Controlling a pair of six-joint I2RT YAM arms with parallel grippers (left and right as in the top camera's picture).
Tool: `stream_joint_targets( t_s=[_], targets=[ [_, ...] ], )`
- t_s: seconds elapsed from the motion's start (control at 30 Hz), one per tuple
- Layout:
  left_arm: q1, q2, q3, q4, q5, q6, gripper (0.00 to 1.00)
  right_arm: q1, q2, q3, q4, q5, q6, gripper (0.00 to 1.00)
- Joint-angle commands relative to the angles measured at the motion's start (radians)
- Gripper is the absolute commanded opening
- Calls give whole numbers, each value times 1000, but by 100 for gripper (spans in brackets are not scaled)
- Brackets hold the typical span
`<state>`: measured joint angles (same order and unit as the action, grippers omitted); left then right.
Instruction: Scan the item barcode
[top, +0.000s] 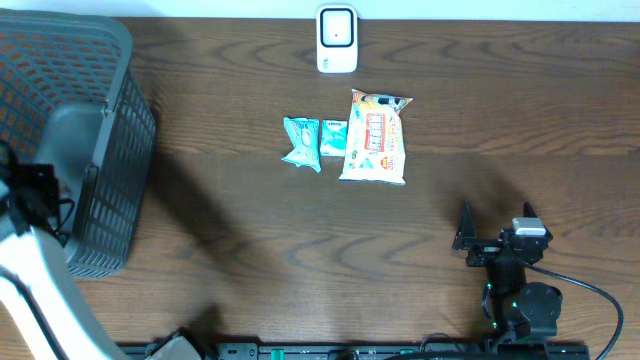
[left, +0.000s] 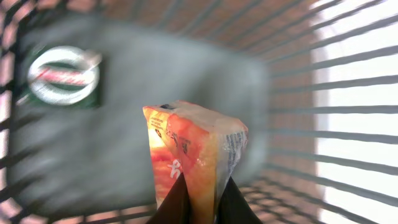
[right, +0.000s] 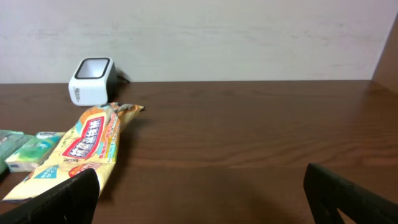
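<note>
I should next lift my left gripper to clear the basket (top: 110, 150), then lower it and release by the teal packets' near edge (top: 331, 161). That edge is to its right in the overhead view.
Inside the grey mesh basket (left: 348, 93), my left gripper (left: 206, 182) is shut on the lower end of an orange snack packet (left: 196, 146), held upright between the two dark fingers. The white barcode scanner (top: 337, 38) stands at the table's far edge, also in the right wrist view as the scanner (right: 91, 81). My right gripper (top: 497, 212) rests open near the front right of the table, with nothing between its fingers (right: 348, 199). In the overhead view the left arm reaches into the basket (top: 110, 150) and hides the orange packet.
A yellow snack bag (top: 375, 137) and two small teal packets (top: 301, 142) lie in the middle of the table, below the scanner. A dark green packet with a white-ringed round label (left: 62, 76) lies in the basket below the held packet.
</note>
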<state>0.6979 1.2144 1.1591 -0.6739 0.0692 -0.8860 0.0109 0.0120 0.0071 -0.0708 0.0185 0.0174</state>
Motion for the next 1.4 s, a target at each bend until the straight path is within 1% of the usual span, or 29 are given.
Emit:
stream_joint_targets(
  t_s=[0.0,0.13,0.27,0.37,0.43,0.53,0.7,0.77,0.9,1.03,1.1,1.17,1.27,1.37],
  targets=[
    [3,-117,22,46,72,16,7,-10,-3,-2,-4,-2,-7,99],
    [-17,-247,22,155,204,16,7,-10,-3,-2,-4,-2,-7,99],
    [-105,-326,22,265,285,17,7,-10,-3,-2,-4,-2,-7,99],
    [-224,-340,22,320,317,21,7,-10,-3,-2,-4,-2,-7,99],
    [-332,-332,22,325,315,29,8,-10,-3,-2,-4,-2,-7,99],
    [-492,-293,22,325,307,98,7,-10,-3,-2,-4,-2,-7,99],
    [-761,-167,22,320,189,292,7,-10,-3,-2,-4,-2,-7,99],
    [-848,-106,22,313,146,334,7,-10,-3,-2,-4,-2,-7,99],
    [-996,37,22,314,39,410,7,-10,-3,-2,-4,-2,-7,99],
    [-1096,188,22,314,-146,495,8,-10,-3,-2,-4,-2,-7,99],
    [-1128,260,22,317,-238,497,8,-10,-3,-2,-4,-2,-7,99],
    [-1149,327,22,326,-281,497,8,-10,-3,-2,-4,-2,-7,99],
    [-1171,411,22,344,-283,480,7,-10,-3,-2,-4,-2,-7,99],
    [-1197,468,22,348,-283,408,8,-10,-3,-2,-4,-2,-7,99]
  ],
)
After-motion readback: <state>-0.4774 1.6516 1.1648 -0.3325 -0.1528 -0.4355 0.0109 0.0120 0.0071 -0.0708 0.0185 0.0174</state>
